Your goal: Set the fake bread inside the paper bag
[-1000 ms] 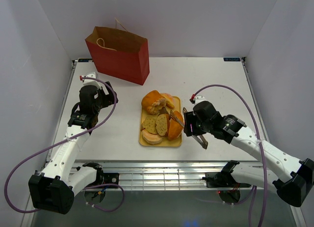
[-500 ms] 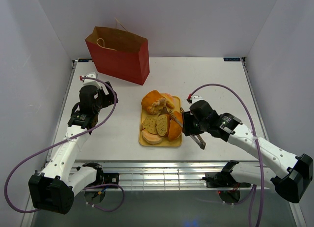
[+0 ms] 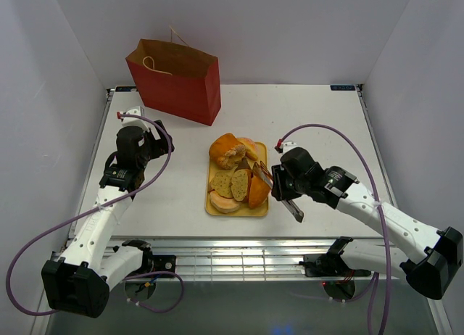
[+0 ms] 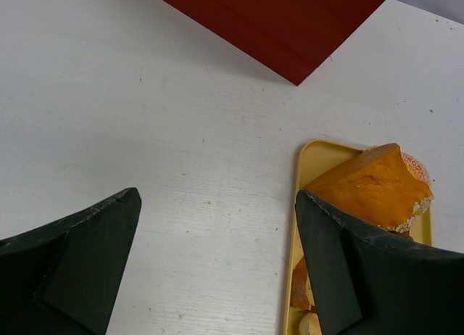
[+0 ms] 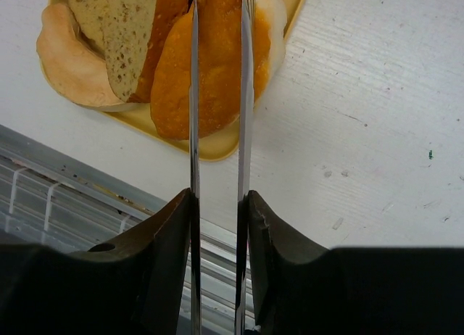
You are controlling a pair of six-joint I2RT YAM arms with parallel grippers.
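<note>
I should raise my right gripper outward and to the left in the top view, over the red paper bag's mouth (image 3: 181, 60), which is open, and let go of the orange roll (image 3: 259, 192).
The fake bread lies on a yellow tray (image 3: 239, 214): a big golden roll (image 3: 225, 148), speckled slices (image 3: 230, 183), a pale bun (image 3: 223, 202) and an orange roll (image 3: 259, 192). My right gripper (image 3: 281, 186) is shut on metal tongs (image 5: 193, 96), whose two blades lie close together over the orange roll (image 5: 217, 67). The red paper bag (image 3: 177, 88) stands upright at the back left, its mouth open. Left of the tray, my left gripper (image 4: 217, 197) hangs open over bare table, with the bag's base (image 4: 290, 16) ahead of it.
The tray's near corner (image 5: 210, 146) sits close to the table's front edge, where a metal rail (image 5: 65, 197) runs. White walls close in the table on both sides and behind.
The right gripper has squeezed the tongs, bringing their blades close together over the orange roll. The left arm has not moved.
</note>
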